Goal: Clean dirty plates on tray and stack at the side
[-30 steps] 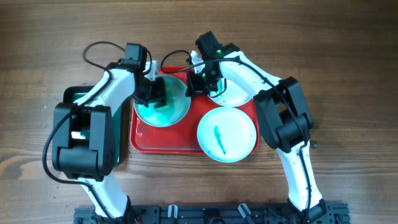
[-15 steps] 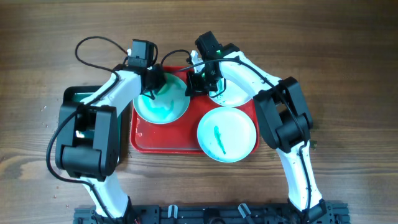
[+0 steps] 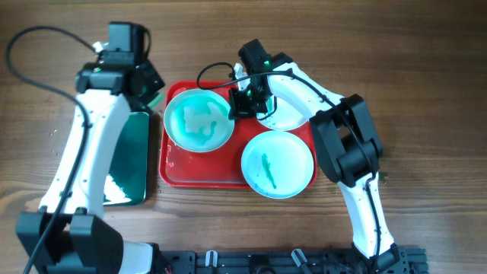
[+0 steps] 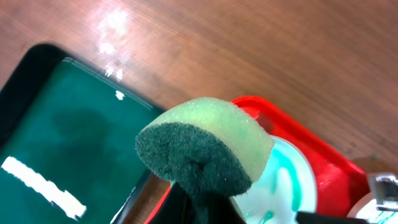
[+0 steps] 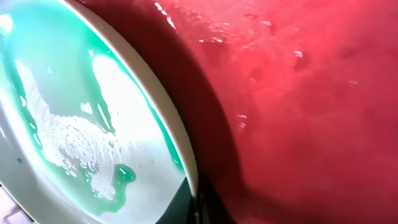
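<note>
My right gripper moves up and to the right in the overhead view next, then down beside the red tray to release, because the table there is bare.
The red tray [image 3: 173, 169] holds three white plates. The left plate [image 3: 199, 120] is smeared all over with teal and foam. The front right plate [image 3: 278, 164] has one teal streak. The back right plate [image 3: 291, 114] is partly hidden by my right arm. My right gripper [image 3: 242, 103] is shut on the left plate's right rim; in the right wrist view the rim [image 5: 186, 163] sits between the fingers on the tray [image 5: 298, 93]. My left gripper [image 3: 144, 81] is shut on a green and yellow sponge [image 4: 205, 149], held above the table left of the tray.
A black tray with a green inside [image 3: 128, 156] lies left of the red tray, and it also shows in the left wrist view [image 4: 62, 137]. Bare wooden table [image 3: 426, 91] surrounds both trays. The arm bases stand at the front edge.
My left gripper has lifted the sponge off the left plate and swung left, to above the far end of the black tray. The right gripper has stayed on the plate's rim.
</note>
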`<state>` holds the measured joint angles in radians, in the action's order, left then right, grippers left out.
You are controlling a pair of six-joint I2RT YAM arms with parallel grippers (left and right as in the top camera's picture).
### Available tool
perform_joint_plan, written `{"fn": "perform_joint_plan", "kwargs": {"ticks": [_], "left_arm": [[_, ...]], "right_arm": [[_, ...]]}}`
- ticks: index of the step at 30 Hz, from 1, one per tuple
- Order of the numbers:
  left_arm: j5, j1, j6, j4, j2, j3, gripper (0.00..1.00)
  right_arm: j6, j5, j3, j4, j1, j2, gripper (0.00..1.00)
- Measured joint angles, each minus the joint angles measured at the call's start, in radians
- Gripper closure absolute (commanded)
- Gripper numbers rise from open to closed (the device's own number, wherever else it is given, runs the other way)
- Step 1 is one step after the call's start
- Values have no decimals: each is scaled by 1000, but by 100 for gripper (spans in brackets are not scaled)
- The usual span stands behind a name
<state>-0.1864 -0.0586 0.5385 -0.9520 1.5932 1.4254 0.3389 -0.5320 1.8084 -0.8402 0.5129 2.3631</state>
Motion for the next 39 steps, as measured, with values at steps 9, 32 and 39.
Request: {"fn": "perform_joint_plan", "kwargs": {"ticks": [9,32,39], "left_arm": [[35,74,2,-55,1,-1,96],[39,74,2,-55,1,-1,96],[39,74,2,-55,1,-1,96]], "right_arm": [[-30,616,2,-81,158,-332,96],[61,1910,4,-301,588,-357,96],[76,1996,4,-301,634,-357,96]]}}
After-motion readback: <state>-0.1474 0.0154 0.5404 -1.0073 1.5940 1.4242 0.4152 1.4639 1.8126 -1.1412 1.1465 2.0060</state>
